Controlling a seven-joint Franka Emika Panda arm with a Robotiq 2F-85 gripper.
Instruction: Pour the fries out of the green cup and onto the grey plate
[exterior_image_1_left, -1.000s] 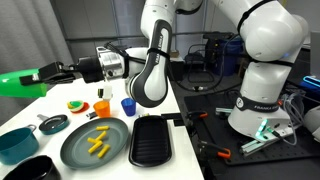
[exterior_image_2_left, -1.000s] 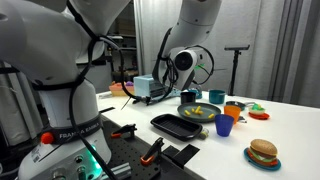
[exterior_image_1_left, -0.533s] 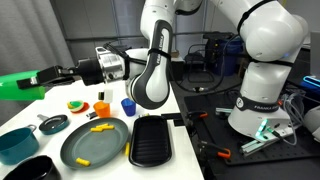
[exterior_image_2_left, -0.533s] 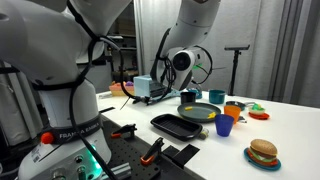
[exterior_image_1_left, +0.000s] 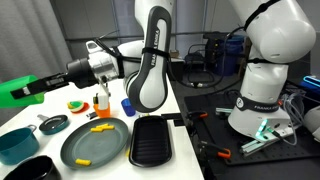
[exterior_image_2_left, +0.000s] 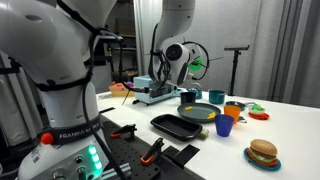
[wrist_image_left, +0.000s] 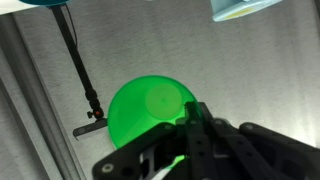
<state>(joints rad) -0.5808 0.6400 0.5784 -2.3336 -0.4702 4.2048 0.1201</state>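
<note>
Next I should turn my gripper downward, lower it toward the tabletop between plate and black tray and release the cup, since yellow fries already lie on the grey plate.
The green cup (exterior_image_1_left: 16, 93) is held on its side, high above and away from the table, by my gripper (exterior_image_1_left: 42, 85), which is shut on its rim. The wrist view shows the cup's open mouth (wrist_image_left: 143, 108) with the fingers (wrist_image_left: 186, 128) clamped on its rim. A sliver of the cup shows in an exterior view (exterior_image_2_left: 198, 67). The grey plate (exterior_image_1_left: 112, 146) lies on the table below. A few yellow fries lie on it, some near the far rim (exterior_image_1_left: 101, 127) and one near the front (exterior_image_1_left: 85, 161). The plate (exterior_image_2_left: 190, 114) and a bit of yellow (exterior_image_2_left: 201, 109) also show in an exterior view.
Around the plate stand a black rectangular tray (exterior_image_1_left: 152, 141), a blue cup (exterior_image_1_left: 128, 105), an orange cup (exterior_image_1_left: 101, 106), a small dark pan (exterior_image_1_left: 55, 124), a teal bowl (exterior_image_1_left: 14, 144) and a black bowl (exterior_image_1_left: 35, 169). A toy burger (exterior_image_2_left: 263, 152) sits near the table edge.
The fries dropped and spread apart on the plate, then came to rest. The arm has swung and lowered its gripper, and the cup has shifted slightly with it.
</note>
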